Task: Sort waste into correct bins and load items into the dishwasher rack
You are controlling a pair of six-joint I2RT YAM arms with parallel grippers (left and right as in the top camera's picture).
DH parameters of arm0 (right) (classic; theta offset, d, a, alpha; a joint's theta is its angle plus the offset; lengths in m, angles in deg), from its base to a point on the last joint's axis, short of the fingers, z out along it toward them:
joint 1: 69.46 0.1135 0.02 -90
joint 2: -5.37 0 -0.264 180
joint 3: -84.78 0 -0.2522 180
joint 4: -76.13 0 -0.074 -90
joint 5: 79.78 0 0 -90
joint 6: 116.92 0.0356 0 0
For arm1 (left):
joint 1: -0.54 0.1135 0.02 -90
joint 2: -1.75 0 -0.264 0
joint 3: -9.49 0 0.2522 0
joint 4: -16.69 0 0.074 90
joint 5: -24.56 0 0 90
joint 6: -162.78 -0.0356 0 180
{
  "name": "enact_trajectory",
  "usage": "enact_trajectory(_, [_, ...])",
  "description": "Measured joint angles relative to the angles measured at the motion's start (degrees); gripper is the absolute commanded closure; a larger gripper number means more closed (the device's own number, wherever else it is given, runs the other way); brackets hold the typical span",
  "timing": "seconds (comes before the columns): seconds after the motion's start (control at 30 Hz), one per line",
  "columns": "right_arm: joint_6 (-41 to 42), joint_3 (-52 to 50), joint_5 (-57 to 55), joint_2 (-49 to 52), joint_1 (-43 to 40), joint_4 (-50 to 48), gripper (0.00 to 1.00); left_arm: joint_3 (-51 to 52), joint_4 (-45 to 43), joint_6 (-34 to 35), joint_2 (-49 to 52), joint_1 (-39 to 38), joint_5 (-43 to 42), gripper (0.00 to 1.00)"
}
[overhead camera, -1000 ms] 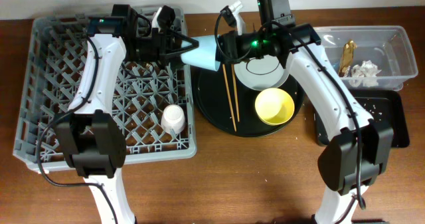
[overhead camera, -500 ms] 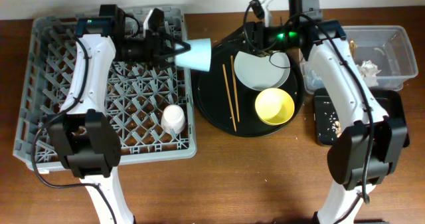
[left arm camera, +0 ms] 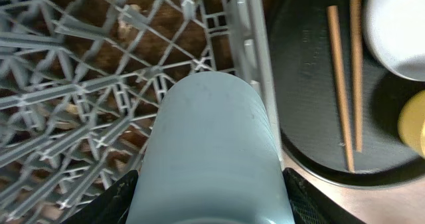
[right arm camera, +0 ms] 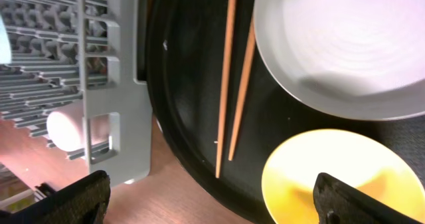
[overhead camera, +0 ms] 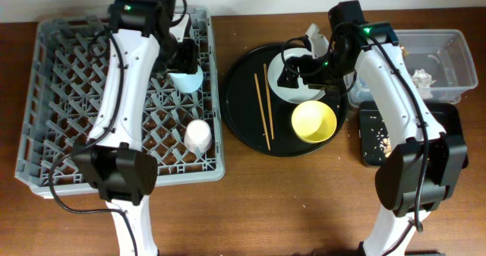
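My left gripper should next go down toward the rack wires beside the round tray and release the light blue cup (overhead camera: 186, 79), as space beyond the pink cup is free.
My left gripper (overhead camera: 184, 64) is shut on the light blue cup (overhead camera: 186, 79), held over the right side of the grey dishwasher rack (overhead camera: 68, 96). In the left wrist view the cup (left arm camera: 212, 144) fills the gap between both black fingers (left arm camera: 114, 201). A pale pink cup (overhead camera: 198, 136) stands in the rack. My right gripper (overhead camera: 290, 75) hangs open and empty above the pale grey plate (right arm camera: 345, 44), its fingertips (right arm camera: 366, 199) spread wide. The yellow bowl (overhead camera: 314, 121) and two wooden chopsticks (overhead camera: 263, 108) lie beside the plate.
Plate, bowl and chopsticks rest on a big round black tray (overhead camera: 243, 127). At the far right a clear tub (overhead camera: 448, 47) holds a white tissue (overhead camera: 420, 77). A shallow black tray (overhead camera: 448, 138) with crumbs lies in front of the tub.
The right gripper let go of the blue cup, opened wide and swung back over the plate. The left arm carried the cup from the rack's right edge to over the rack.
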Motion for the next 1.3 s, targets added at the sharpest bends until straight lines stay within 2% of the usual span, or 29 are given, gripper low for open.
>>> enact_trajectory(0.13, [-0.02, 0.00, -1.33, 0.00, 0.00, 1.44, 0.02, 1.90, -2.47, 0.42, 0.74, -0.98, 4.13, 0.53])
enact_trajectory(0.4, [-0.02, 0.00, -1.57, 0.00, 0.00, 1.95, 0.02, 8.83, -7.10, 1.29, 0.85, -1.42, 3.69, 0.53])
enact_trajectory(0.53, [-0.17, 0.00, -1.57, 0.00, 0.00, 2.23, 0.02, 13.22, -11.02, 1.49, 1.05, -3.98, 4.02, 0.52])
enact_trajectory(0.57, [-0.22, 0.00, -1.57, 0.00, 0.00, 2.34, 0.02, 14.08, -11.43, 1.49, 1.05, -4.15, 4.42, 0.41])
enact_trajectory(0.63, [-0.26, 0.00, -1.57, 0.00, 0.00, 2.40, 0.02, 16.98, -13.57, 1.53, 1.07, -4.00, 5.64, 0.26])
enact_trajectory(0.67, [-0.37, 0.00, -1.57, 0.00, 0.00, 2.51, 0.01, 17.53, -13.84, 1.73, 1.07, -3.98, 6.14, 0.07])
enact_trajectory(0.7, [-0.39, 0.00, -1.57, 0.00, 0.00, 2.54, 0.01, 17.94, -13.81, 1.90, 1.07, -4.09, 5.40, 0.01])
enact_trajectory(0.97, [-0.42, 2.62, -1.55, -0.04, -3.10, 3.50, 0.03, 18.47, -13.62, 1.90, 1.09, -4.63, 3.74, 0.01])
enact_trajectory(1.07, [-0.42, 3.56, -1.62, -2.95, -5.16, 4.68, 0.03, 13.73, -8.57, 1.90, 1.51, -4.63, 3.67, 0.01])
enact_trajectory(1.2, [-0.35, 4.87, -4.48, -16.24, -10.45, 7.82, 0.03, -2.95, 1.16, 1.90, 1.49, -4.94, 3.63, 0.01])
enact_trajectory(1.3, [-0.35, 5.51, -8.46, -22.21, -15.41, 12.46, 0.03, -11.72, 6.01, 1.90, 1.44, -6.86, 2.69, 0.01])
